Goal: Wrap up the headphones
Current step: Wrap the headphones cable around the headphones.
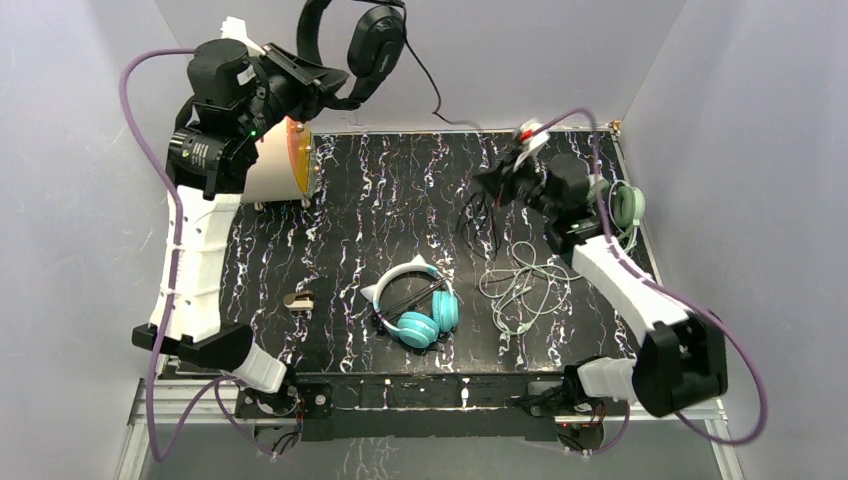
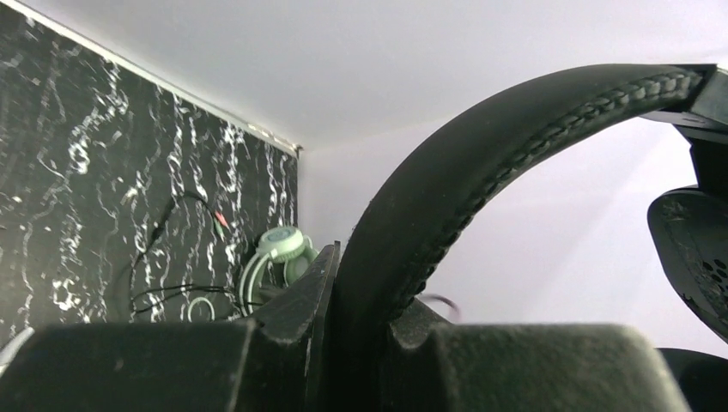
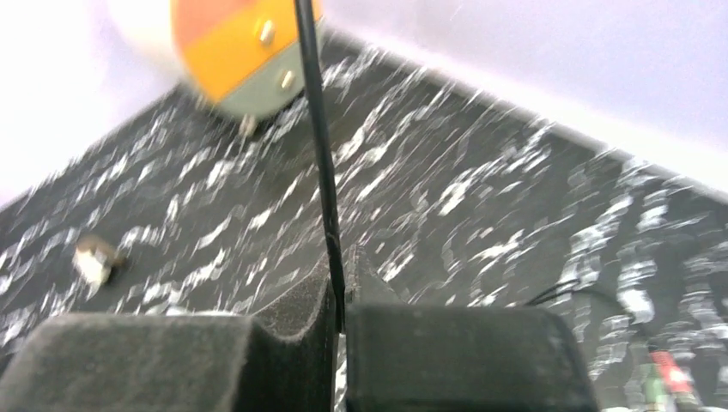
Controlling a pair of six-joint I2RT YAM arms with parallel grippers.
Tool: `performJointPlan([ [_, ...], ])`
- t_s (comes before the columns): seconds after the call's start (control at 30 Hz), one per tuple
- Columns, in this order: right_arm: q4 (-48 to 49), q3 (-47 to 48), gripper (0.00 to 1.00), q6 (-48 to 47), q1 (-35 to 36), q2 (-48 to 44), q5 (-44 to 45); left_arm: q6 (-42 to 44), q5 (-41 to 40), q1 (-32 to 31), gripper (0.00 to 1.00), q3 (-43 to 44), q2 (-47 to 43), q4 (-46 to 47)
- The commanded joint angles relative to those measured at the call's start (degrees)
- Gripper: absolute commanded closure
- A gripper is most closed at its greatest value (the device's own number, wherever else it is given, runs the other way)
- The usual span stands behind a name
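Note:
Next, my right gripper moves toward the sage-green headphones (image 1: 625, 205), then over the tabletop beyond the teal headphones, freeing the cable, as its headset is held high.
My left gripper (image 1: 325, 85) is shut on the headband of the black headphones (image 1: 372, 42) and holds them high at the back left; the band (image 2: 481, 163) fills the left wrist view. Their black cable (image 1: 432, 100) runs down to my right gripper (image 1: 497, 180), which is shut on it (image 3: 326, 189) above the back right of the table. The teal headphones (image 1: 420, 305) with a white cat-ear band lie at the front centre. The sage-green headphones (image 1: 625, 205) lie at the right edge, partly behind my right arm, their light cable (image 1: 525, 285) loose in front; they also show in the left wrist view (image 2: 279, 253).
A cream and orange round stand (image 1: 290, 160) sits at the back left under my left arm, and shows in the right wrist view (image 3: 240, 51). A small tan object (image 1: 299, 299) lies left of the teal headphones. The black marbled table (image 1: 400, 200) is walled on three sides.

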Motion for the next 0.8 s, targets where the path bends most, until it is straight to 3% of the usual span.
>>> performJointPlan([
  [0.0, -12.86, 17.22, 0.96, -3.1, -1.5, -9.76, 18.81, 0.61, -8.18, 0.89, 1.0, -0.22, -6.74, 1.75],
  [0.07, -19.82, 26.85, 0.96, -4.65, -1.62, -7.47, 12.9, 0.92, -12.04, 0.91, 1.0, -2.64, -8.93, 2.46],
  [0.13, -28.73, 34.93, 0.92, -3.89, -1.66, -2.0, 0.32, 1.38, -14.05, 0.89, 1.0, -5.32, -10.9, 4.12],
  [0.2, -40.9, 42.62, 1.0, -0.45, -1.71, 5.02, -9.93, 2.07, -14.45, 0.89, 1.0, -6.88, -11.96, 5.24],
  [0.27, -45.95, 42.74, 1.0, 6.94, -1.93, 8.91, -16.89, 2.65, -14.32, 0.9, 1.0, -6.02, -11.55, 3.67],
  [0.33, -37.11, 36.43, 1.0, 17.43, -1.92, 9.2, -30.7, 3.4, -13.4, 0.91, 1.0, -5.19, -10.91, 2.59],
  [0.4, -20.9, 30.17, 1.0, 28.68, -1.93, 6.82, -38.57, 4.34, -13.22, 0.91, 1.0, -4.04, -10.18, 1.22],
  [0.43, -22.84, 31.21, 1.0, 27.98, -2.18, 5.82, -37.17, 4.67, -13.42, 0.89, 1.0, -3.41, -9.98, 0.57],
  [0.47, -38.74, 37.16, 0.97, 19.98, -2.63, 6.26, -27.81, 4.78, -13.73, 0.87, 1.0, -3.38, -9.93, 0.15],
  [0.53, -64.11, 49.46, 1.0, 2.91, 0.08, 12.47, 8.62, 5.03, -13.88, 0.87, 1.0, -4.89, -10.46, 0.89],
  [0.57, -68.14, 50.87, 1.0, 1.22, 0.15, 14.38, 16.56, 4.79, -13.65, 0.87, 1.0, -6.21, -10.93, 1.68],
  [0.6, -67.94, 49.94, 1.0, -0.54, -2.67, 14.84, 11.91, 4.44, -13.04, 0.89, 1.0, -7.72, -11.36, 2.47],
  [0.67, -57.14, 41.21, 1.0, 3.5, -8.46, 10.3, -4.04, 4.42, -11.98, 0.87, 1.0, -9.58, -11.62, 3.5],
  [0.7, -52.38, 37.62, 1.0, 5.53, -9.24, 7.31, -3.25, 4.46, -11.96, 0.87, 1.0, -9.78, -11.47, 3.21],
  [0.77, -51.9, 36.79, 1.0, 5.08, -8.9, 3.94, 7.63, 4.54, -11.44, 0.93, 1.0, -10.08, -11.2, 2.84],
])
